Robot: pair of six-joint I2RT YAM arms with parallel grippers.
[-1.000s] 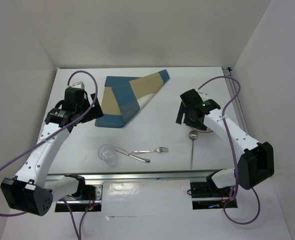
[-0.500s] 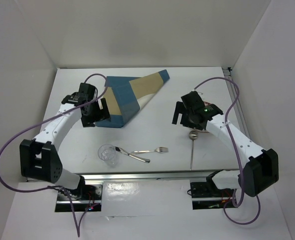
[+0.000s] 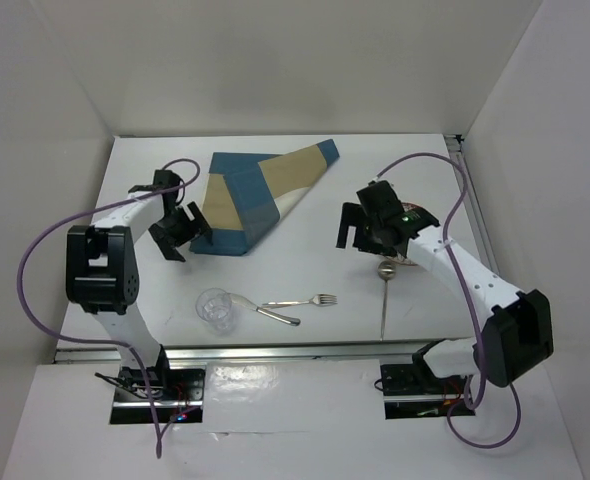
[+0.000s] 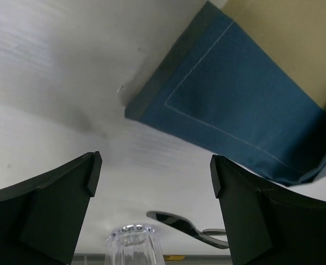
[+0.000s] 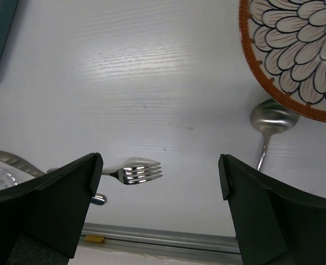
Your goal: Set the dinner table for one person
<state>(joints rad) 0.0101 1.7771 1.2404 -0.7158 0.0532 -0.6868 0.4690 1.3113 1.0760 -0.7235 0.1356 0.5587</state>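
Note:
The left gripper will next move down and toward the placemat, onto the blue hem at its near corner [image 3: 205, 243] [image 4: 153, 107], which lies flat and clear of the fold.
The white dinner table [image 3: 315, 250] holds a folded blue-and-tan placemat [image 3: 255, 195] at the back. A clear glass [image 3: 215, 307], a knife [image 3: 272, 314] and a fork [image 3: 305, 300] lie near the front rail. A spoon [image 3: 385, 295] lies at the front right. My left gripper [image 3: 180, 228] is open and empty, just left of the placemat's near corner [image 4: 235, 121]. The left wrist view also shows the glass [image 4: 132, 245] and the knife [image 4: 179, 223]. My right gripper [image 3: 357, 236] is open and empty above bare table, left of a flower-patterned plate [image 5: 295, 49], with the fork [image 5: 135, 171] and spoon [image 5: 271, 118] below it.
A silver rail [image 3: 295, 350] runs along the table's near edge and shows in the right wrist view [image 5: 163, 234]. White walls close the back and both sides. The plate [image 3: 413, 258] is mostly hidden under the right arm in the top view.
The left arm's elbow has swung back and to the right, while its gripper has come down by the placemat's near corner. The right gripper has shifted a little left.

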